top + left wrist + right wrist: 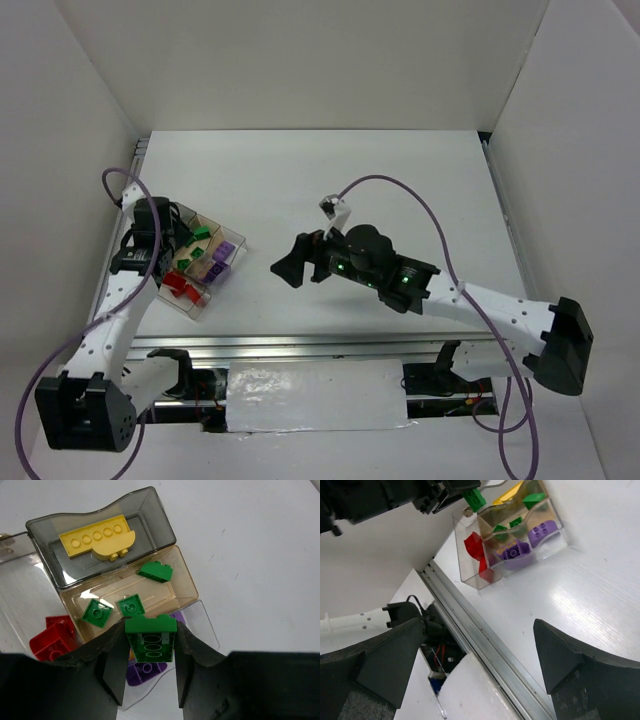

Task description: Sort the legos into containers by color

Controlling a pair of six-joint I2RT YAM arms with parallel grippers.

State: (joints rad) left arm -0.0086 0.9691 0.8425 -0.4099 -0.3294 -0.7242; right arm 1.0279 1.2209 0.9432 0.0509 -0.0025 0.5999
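Note:
Green bricks already lie in the brownish middle section of the tray, so my left gripper will next lower over the small green brick nearest the purple ones and open.
The clear divided tray (237, 241) sits at the table's left side. In the left wrist view the tray (167, 527) holds two yellow bricks (97, 542) in its far compartment and three green bricks (131, 605) in the brownish middle one. Red bricks (52, 640) and purple bricks (147, 672) lie in the near ones. My left gripper (150, 647) is shut on a green brick (150, 640) just above the tray's far left part. My right gripper (290, 268) is open and empty over mid-table, right of the tray. The right wrist view shows the tray (555, 542) and the held green brick (475, 499).
A metal rail (485, 645) runs along the table's near edge, with cables and a dark gap below it. White walls enclose the table on three sides. A purple cable (400, 195) arcs over the right arm.

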